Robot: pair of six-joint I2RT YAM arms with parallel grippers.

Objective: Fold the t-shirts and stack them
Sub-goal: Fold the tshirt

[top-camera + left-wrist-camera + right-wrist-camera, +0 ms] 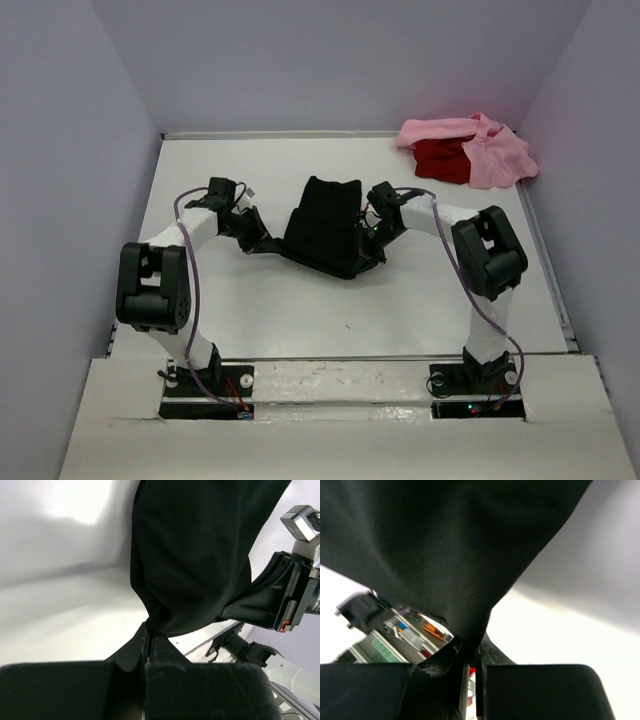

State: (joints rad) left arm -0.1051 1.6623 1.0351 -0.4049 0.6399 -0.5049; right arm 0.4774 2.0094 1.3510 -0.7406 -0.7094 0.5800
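Note:
The robot's right gripper will move outward to the black t-shirt's far end (347, 190) and release the t-shirt's near edge there to fold it over, as both grippers hold the t-shirt stretched.
The black t-shirt (325, 228) hangs bunched over the middle of the table, stretched between both grippers. My left gripper (262, 243) is shut on its lower left edge. In the left wrist view the cloth (195, 555) runs down into the shut jaws (149, 637). My right gripper (375, 240) is shut on the shirt's right edge. The right wrist view shows the fabric (445, 545) pinched between its fingers (470, 652). A pink t-shirt (495, 155) and a red t-shirt (440, 160) lie crumpled together at the far right corner.
White table (250, 310) with grey walls on three sides. A raised rail (545, 260) runs along its right edge. The right arm's gripper body (290, 595) shows in the left wrist view, close beside the cloth.

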